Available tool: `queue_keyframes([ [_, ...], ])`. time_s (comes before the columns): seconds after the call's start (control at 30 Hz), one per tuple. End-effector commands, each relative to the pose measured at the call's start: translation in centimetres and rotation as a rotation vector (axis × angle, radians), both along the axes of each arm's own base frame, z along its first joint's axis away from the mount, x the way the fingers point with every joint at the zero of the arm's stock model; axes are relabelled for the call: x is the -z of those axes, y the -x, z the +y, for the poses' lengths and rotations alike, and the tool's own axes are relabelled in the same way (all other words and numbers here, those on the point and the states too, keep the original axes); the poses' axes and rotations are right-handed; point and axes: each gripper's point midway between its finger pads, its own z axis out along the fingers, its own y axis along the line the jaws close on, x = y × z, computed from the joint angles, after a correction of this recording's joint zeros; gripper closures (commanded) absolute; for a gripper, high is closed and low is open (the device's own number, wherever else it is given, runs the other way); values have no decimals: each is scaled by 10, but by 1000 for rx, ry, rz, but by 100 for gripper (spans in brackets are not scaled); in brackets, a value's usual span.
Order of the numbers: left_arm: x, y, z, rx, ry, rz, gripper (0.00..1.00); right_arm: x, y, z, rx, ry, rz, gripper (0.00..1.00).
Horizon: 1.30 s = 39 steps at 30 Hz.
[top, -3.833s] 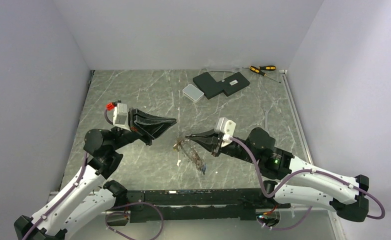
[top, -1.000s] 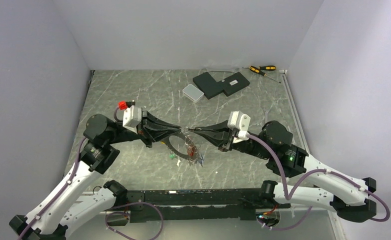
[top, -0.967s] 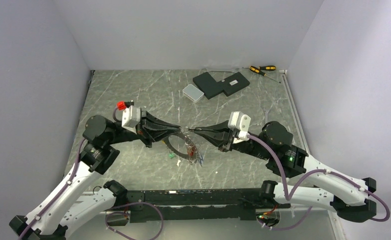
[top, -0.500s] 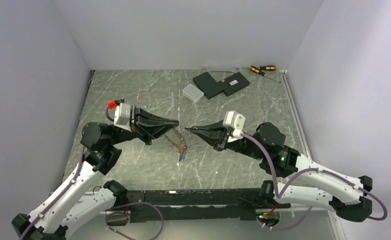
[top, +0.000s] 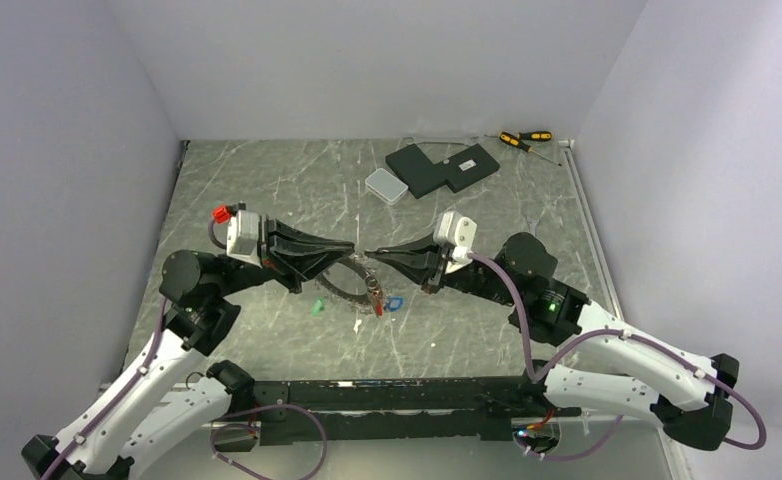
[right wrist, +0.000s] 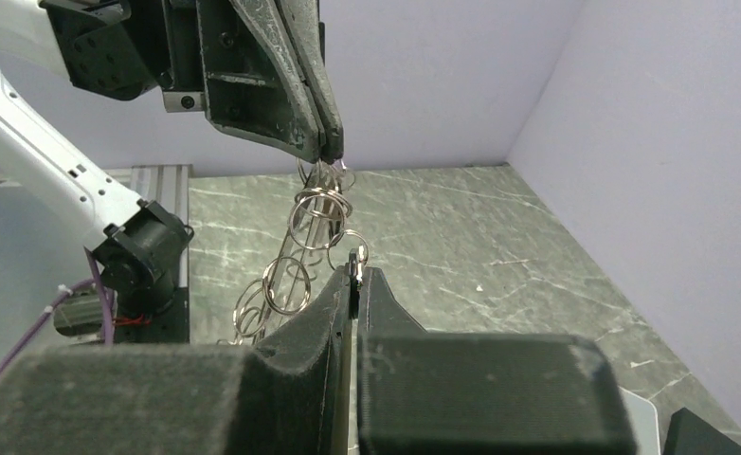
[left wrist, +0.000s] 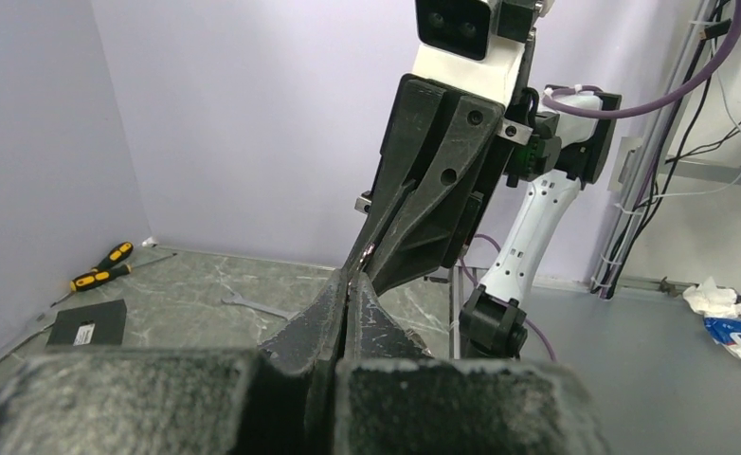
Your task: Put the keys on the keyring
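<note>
I next need to tip my right gripper's fingers down and lower them onto the marble tabletop below to let go of the ring, as the keyring [top: 339, 291] still hangs in the air.
The keyring [top: 339, 291] hangs as a dark arc from my left gripper [top: 351, 247], which is shut on its top edge. In the right wrist view the left gripper [right wrist: 330, 147] pinches it from above, and several small silver split rings [right wrist: 317, 205] dangle along it. My right gripper [top: 370, 254] is tip to tip with the left one. It is shut [right wrist: 355, 263] on a small metal ring at the keyring. A green key [top: 317, 307] and a blue key [top: 395, 303] show low beside the ring. I cannot tell whether they hang or lie on the table.
Two black boxes [top: 442, 167] and a small white box [top: 386, 185] sit at the back of the marble table. Yellow-handled screwdrivers [top: 524, 138] lie in the far right corner. A silver wrench [left wrist: 253, 307] lies on the table behind the grippers.
My right gripper has moved up and slightly back, its tip still close to the left gripper's. The keyring has swung from edge-on to a wider arc, and the green and blue keys now show beside it.
</note>
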Motion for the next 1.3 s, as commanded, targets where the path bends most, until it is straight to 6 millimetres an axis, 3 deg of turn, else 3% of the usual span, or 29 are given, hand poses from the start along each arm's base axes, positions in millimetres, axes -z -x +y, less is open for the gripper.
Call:
queue_keyframes([
  [0.0,-20,1,13,-80,38,-78,100,-12,-1,-7,6,1,-35,100],
  [0.1,4,-14,15,-156,-26,-25,98,-32,-15,-20,92,-11,-76,100],
  [0.13,13,-17,17,-180,-40,-4,85,-41,-18,-21,105,-12,-89,100],
  [0.23,37,-18,23,-220,-89,30,11,-58,-24,-16,105,20,-115,100],
  [0.27,41,-17,26,-234,-111,41,2,-61,-26,-13,104,33,-119,100],
  [0.37,47,-13,42,-308,-218,29,0,-66,-32,-4,102,62,-124,100],
  [0.43,62,-17,55,-384,-318,59,0,-66,-36,2,101,78,-127,100],
  [0.67,123,-60,97,-702,-472,149,1,-46,-60,30,123,158,-100,100],
  [0.73,130,-70,110,-796,-461,176,1,-36,-67,42,118,176,-78,100],
  [0.87,124,-77,139,-959,-430,178,1,-7,-86,74,109,200,-13,100],
  [1.07,115,-70,188,-1177,-334,171,1,31,-114,121,99,216,45,100],
  [1.17,110,-65,203,-1244,-289,154,1,58,-127,142,93,277,69,100],
  [1.27,108,-63,207,-1254,-278,150,1,99,-130,149,67,351,88,100],
])
